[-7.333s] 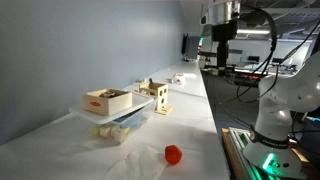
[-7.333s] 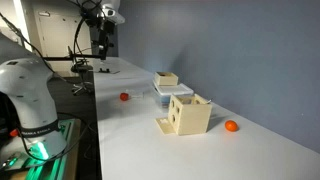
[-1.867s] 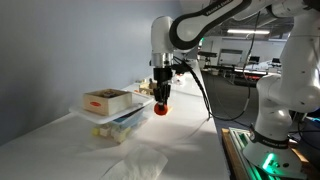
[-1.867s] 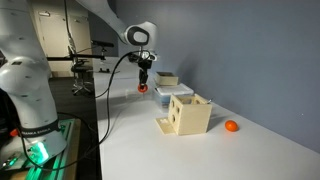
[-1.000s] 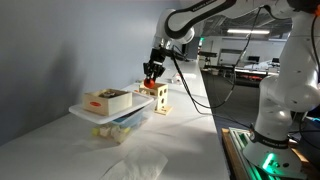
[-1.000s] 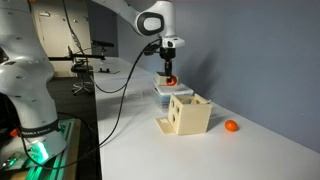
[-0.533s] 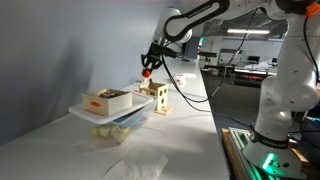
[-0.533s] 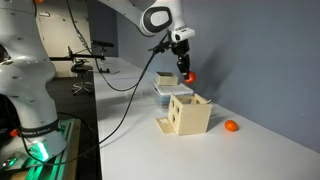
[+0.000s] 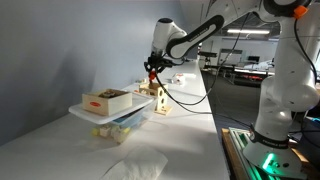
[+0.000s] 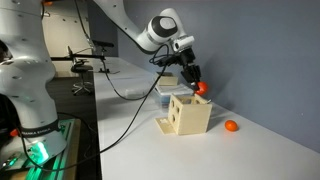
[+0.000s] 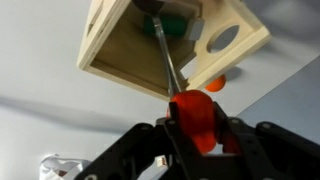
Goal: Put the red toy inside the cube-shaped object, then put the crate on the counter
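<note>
The red toy overhangs the cube's edge by the orange ball, so my gripper should next move back from there over the cube's open top (image 10: 187, 98) (image 11: 142, 58) and release it.
My gripper (image 10: 197, 84) is shut on the red toy (image 10: 201, 88), holding it just above the top edge of the cube-shaped object (image 10: 190, 113). In the wrist view the red toy (image 11: 195, 118) sits between the two fingers of the gripper (image 11: 197, 128), and the open top of the pale wooden cube (image 11: 120, 50) lies right below. In an exterior view the gripper (image 9: 150, 70) hangs over the cube (image 9: 157, 98). The crate (image 9: 107, 99) with its red patch rests on a clear plastic bin (image 9: 112, 117) standing on the counter (image 9: 190, 130).
A second small orange ball (image 10: 231, 126) lies on the counter beside the cube, also seen past the cube's edge as an orange ball (image 11: 216, 84). A crumpled white sheet (image 9: 135, 165) lies near the counter's front. The grey-blue wall (image 9: 70, 50) runs along the counter.
My gripper has picked up the red toy from the counter and carried it across to the cube, and has tilted and come down close over the cube's top.
</note>
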{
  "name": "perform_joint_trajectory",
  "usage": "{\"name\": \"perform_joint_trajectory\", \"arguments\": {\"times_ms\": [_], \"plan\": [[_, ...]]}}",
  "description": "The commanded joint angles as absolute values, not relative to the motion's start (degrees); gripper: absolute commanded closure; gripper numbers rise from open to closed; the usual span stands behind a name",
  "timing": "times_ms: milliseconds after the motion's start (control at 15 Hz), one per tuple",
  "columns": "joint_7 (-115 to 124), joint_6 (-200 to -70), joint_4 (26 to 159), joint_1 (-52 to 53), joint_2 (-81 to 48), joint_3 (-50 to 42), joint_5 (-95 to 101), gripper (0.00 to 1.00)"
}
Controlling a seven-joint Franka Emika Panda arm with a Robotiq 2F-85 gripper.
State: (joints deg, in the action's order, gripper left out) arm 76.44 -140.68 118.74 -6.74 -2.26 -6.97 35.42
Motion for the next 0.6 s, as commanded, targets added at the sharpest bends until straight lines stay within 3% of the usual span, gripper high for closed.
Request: {"name": "perform_joint_trajectory", "arguments": {"times_ms": [0,333,400,533], "plan": [[82.6,-133.5,118.3,-5.1,-2.2,-6.4,38.1,0.91],[81.4,-128.7,119.3,-3.5,-0.4,-4.6,34.4,0.92],[81.4,-128.0,119.2,-3.4,-0.7,-4.5,34.2,0.42],[82.2,-126.9,118.9,-3.2,-1.4,-4.4,34.4,0.35]]}}
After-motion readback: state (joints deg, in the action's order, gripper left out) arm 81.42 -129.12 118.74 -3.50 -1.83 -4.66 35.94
